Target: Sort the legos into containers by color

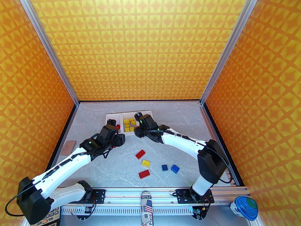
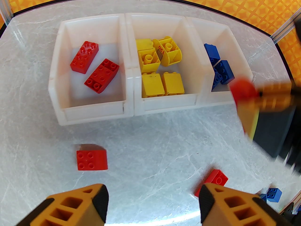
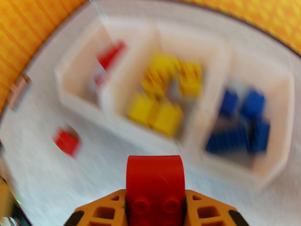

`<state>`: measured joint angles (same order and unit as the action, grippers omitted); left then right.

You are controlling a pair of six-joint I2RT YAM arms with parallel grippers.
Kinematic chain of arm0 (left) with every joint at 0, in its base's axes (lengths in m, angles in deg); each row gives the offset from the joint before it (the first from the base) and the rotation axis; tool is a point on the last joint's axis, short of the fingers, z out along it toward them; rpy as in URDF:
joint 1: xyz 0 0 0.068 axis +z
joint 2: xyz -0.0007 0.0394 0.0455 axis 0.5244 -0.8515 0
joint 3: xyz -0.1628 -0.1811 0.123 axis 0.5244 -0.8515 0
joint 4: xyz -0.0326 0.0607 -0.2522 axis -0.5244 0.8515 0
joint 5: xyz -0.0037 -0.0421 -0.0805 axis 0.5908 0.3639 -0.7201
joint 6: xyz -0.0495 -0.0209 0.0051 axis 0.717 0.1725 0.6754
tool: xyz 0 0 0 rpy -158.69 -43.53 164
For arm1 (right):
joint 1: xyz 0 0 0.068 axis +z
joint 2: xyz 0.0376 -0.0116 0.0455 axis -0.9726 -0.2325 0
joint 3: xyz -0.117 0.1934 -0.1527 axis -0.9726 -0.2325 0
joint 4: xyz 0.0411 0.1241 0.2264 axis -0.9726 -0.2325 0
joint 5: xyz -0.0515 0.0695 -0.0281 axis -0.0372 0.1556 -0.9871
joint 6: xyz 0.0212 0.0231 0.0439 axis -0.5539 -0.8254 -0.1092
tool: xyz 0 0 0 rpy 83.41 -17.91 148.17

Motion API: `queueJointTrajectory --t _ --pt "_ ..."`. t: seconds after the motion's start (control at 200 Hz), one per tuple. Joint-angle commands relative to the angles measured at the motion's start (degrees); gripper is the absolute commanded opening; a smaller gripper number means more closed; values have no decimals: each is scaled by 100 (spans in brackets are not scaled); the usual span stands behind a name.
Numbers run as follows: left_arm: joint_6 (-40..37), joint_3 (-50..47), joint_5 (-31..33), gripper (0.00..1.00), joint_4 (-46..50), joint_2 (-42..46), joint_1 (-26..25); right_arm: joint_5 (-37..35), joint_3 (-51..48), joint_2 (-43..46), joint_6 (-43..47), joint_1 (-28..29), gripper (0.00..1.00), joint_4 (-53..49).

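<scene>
I should next swing my right gripper outward past the yellow legos and over the end container with red legos, and let go of the red arch lego there, because red legos are in that container.
Three joined white containers (image 2: 94,112) stand at the back of the table: red legos (image 2: 101,75) in the left one, yellow legos (image 2: 162,82) in the middle one, blue legos (image 2: 223,72) in the right one. My right gripper (image 3: 155,211) is shut on a red arch lego (image 3: 155,173), in the air just in front of the containers (image 1: 112,115); its wrist view is motion-blurred. My left gripper (image 2: 152,203) hangs open and empty above the table, a loose red lego (image 2: 91,159) ahead of it and another (image 2: 215,179) by its right finger.
Loose legos lie mid-table: red (image 1: 140,154), yellow (image 1: 146,163), red (image 1: 144,173) and two blue (image 1: 164,167), (image 1: 175,168). A tan wallet (image 1: 68,147) lies at the left edge. A blue-lidded cup (image 1: 245,207) and a printed can (image 1: 147,208) sit by the front rail.
</scene>
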<state>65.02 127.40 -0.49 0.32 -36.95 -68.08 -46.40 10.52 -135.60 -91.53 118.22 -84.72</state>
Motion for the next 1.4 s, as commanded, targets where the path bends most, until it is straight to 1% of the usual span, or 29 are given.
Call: queueJointTrajectory --t 0.0,0.045,0.08,0.265,0.405,0.625,0.74,0.93,0.975,1.035,1.085,1.13,1.215,1.3,1.395 --pt "149 -66 219 68 308 75 -36 324 560 -473 -118 -2 24 233" --pt "168 -88 224 68 297 79 -34 362 808 -659 -152 -1 24 247" --pt "168 -108 219 68 292 292 -38 395 983 -797 -174 -1 24 252" --pt "197 -127 287 68 477 476 -25 603 1895 -1566 -278 -1 24 237" --pt "195 -69 327 68 645 573 -35 614 2220 -1964 -394 -1 24 480" --pt "238 -30 352 68 818 687 -29 785 3163 -2753 -497 -1 25 275" --pt "276 -48 356 68 825 672 -29 1002 3671 -3186 -603 8 27 189" --pt "288 -80 359 68 881 659 -27 1067 4491 -3767 -688 22 30 -76" --pt "288 -85 356 68 882 672 -27 1080 4637 -3867 -695 25 31 -137" --pt "282 -92 351 68 882 672 -29 1097 4830 -3990 -698 25 36 -232" --pt "288 -100 359 67 873 662 -24 1105 4988 -4078 -697 26 41 -311" --pt "296 -101 357 67 865 657 -28 1097 5089 -4136 -696 22 47 -394" --pt "310 -125 359 67 865 638 -26 1059 5089 -4127 -681 25 55 -434" --pt "317 -149 359 68 856 627 -25 1013 5071 -4025 -637 25 59 -460" --pt "327 -188 358 69 802 605 -27 953 4779 -3768 -544 25 60 -428"
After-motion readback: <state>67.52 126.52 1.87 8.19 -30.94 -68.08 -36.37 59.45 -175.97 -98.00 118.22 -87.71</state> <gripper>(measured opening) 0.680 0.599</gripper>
